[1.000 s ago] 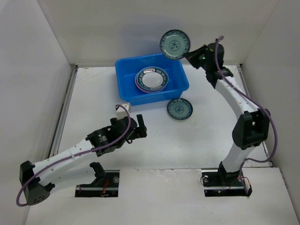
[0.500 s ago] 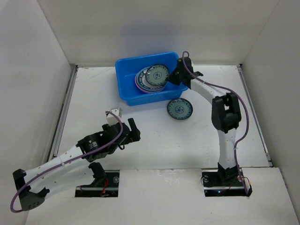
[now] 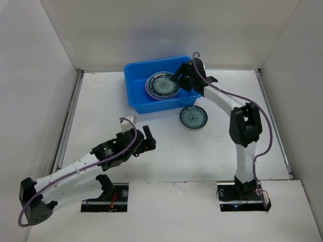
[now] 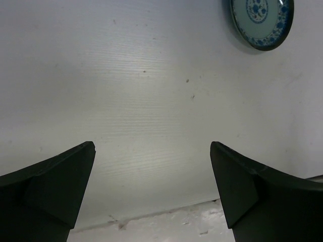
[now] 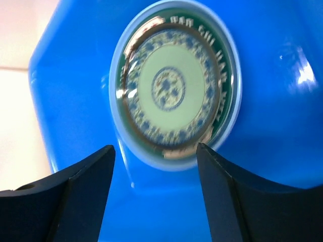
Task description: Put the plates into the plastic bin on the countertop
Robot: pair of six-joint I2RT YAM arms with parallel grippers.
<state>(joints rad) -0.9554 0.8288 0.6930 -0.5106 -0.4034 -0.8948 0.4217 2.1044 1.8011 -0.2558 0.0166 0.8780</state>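
The loose teal plate is below my left gripper and to its right in the top view. My left gripper should move down that way so its fingers go on both sides of the plate's raised nearer rim [image 3: 183, 123] [image 4: 243, 38].
The blue plastic bin [image 3: 139, 98] stands at the back of the white countertop [image 3: 101, 106]. In it lies a stack of plates [image 3: 161, 85] with a small teal patterned plate [image 5: 174, 85] on top; pale blue and dark patterned rims show beneath it. My right gripper [image 3: 179, 80] hovers over the bin's right side, open and holding nothing; in the right wrist view the right gripper [image 5: 155, 148] sits just short of the stack. Another teal plate [image 3: 193, 117] lies on the countertop in front of the bin. My left gripper [image 3: 150, 140] is open over bare countertop, well left of that plate [image 4: 262, 20].
White walls close the countertop at the back and both sides. The bin's near wall [image 3: 166, 105] stands between the loose plate and the stack. The left arm stretches diagonally across the near-left area.
The right arm came down from high by the back wall with a teal plate, laid it on the stack in the bin and opened. The left arm shifted slightly.
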